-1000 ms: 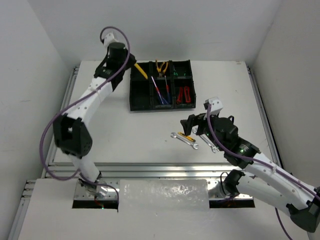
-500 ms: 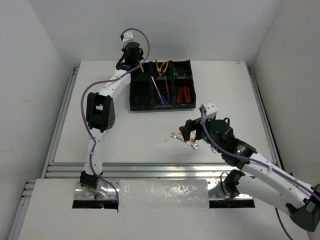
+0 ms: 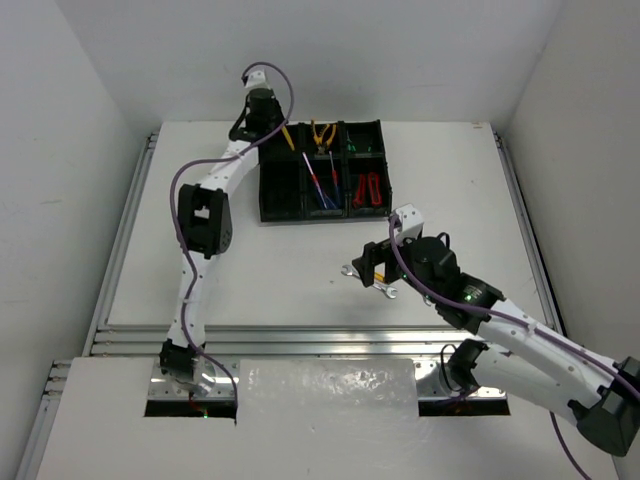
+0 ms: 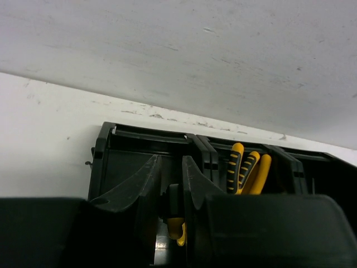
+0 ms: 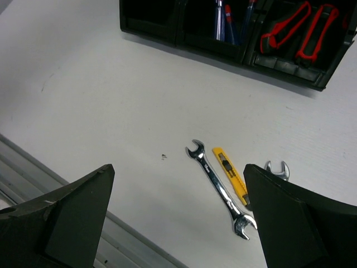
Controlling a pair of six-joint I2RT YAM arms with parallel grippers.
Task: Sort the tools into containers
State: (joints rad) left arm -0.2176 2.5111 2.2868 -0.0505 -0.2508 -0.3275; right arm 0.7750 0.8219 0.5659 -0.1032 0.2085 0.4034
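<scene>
My right gripper goes down toward the tabletop next and closes across the yellow utility knife near its black end (image 3: 379, 277), because that knife is still outside the tray (image 3: 300, 217).
The black six-compartment tray (image 3: 300, 217) stands at the table's far middle. It holds yellow pliers (image 3: 322, 133), blue and red screwdrivers (image 3: 322, 180), red cutters (image 3: 368, 188) and tiny green screwdrivers (image 3: 362, 148). My left gripper (image 3: 275, 130) hangs over the tray's back left compartment, shut on a yellow-and-black tool (image 4: 175, 226); the pliers (image 4: 245, 167) show just right of it. My right gripper (image 5: 177, 172) is open and empty above a silver wrench (image 5: 220, 187) and a yellow utility knife (image 5: 231, 174) on the table. A second wrench (image 5: 277, 168) peeks out behind the right finger.
The white back wall is close behind the tray (image 4: 145, 135) and my left gripper (image 4: 170, 167). An aluminium rail (image 3: 300, 340) runs along the table's near edge. My right gripper (image 3: 372, 265) covers part of the wrench (image 3: 351, 270) in the top view.
My left arm has reached further back and right, carrying the yellow tool over the tray's back left compartment. My right gripper has moved left, over the wrench and knife.
</scene>
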